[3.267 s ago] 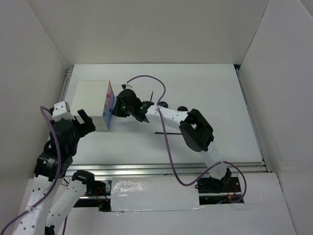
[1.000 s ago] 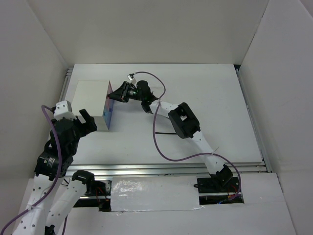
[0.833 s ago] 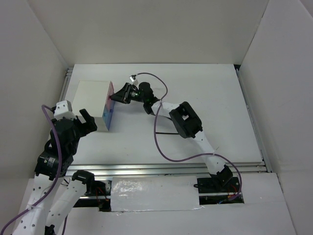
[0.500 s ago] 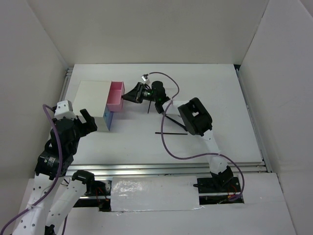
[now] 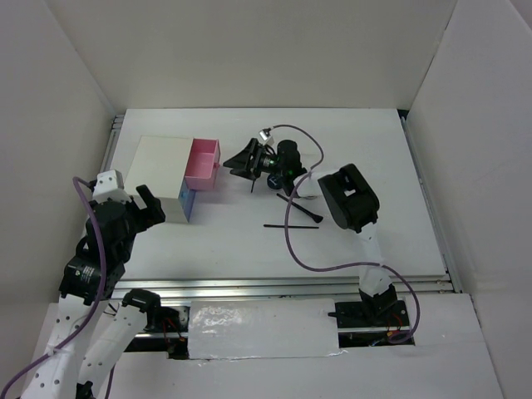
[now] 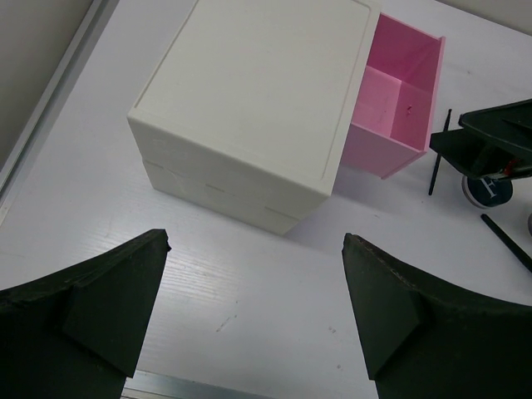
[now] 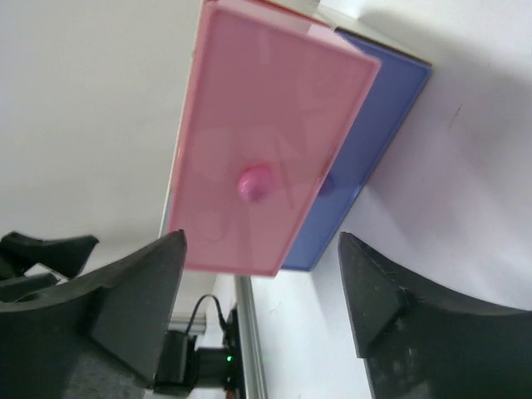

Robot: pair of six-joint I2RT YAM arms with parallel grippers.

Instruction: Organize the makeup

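Observation:
The left gripper moves to the right in the top view and down over the round compact [image 5: 277, 181] next, since the pulled-out pink drawer stands bare.
The makeup lies right of the white box [image 5: 162, 162]: a thin black pencil [image 5: 288, 225], another [image 5: 302, 208], a short one [image 5: 253, 184] and a small round compact [image 5: 277, 181], partly hidden under the right arm. The box's pink drawer [image 5: 204, 165] stands pulled out and shows one bare compartment [image 6: 391, 100]. My right gripper [image 5: 234, 162] is open just right of the drawer, and its pink knob [image 7: 255, 183] sits clear of the fingers [image 7: 141, 307]. My left gripper [image 5: 150, 206] is open below the box, nothing between its fingers.
The blue drawer [image 7: 366, 174] under the pink one is pushed in. White walls enclose the table on three sides. A metal rail [image 5: 291, 287] runs along the near edge. The right arm's purple cable [image 5: 291, 241] loops over the pencils.
My right gripper pulled the pink drawer out to the right by its knob, then opened, let go and drew back a little. The left arm stayed still.

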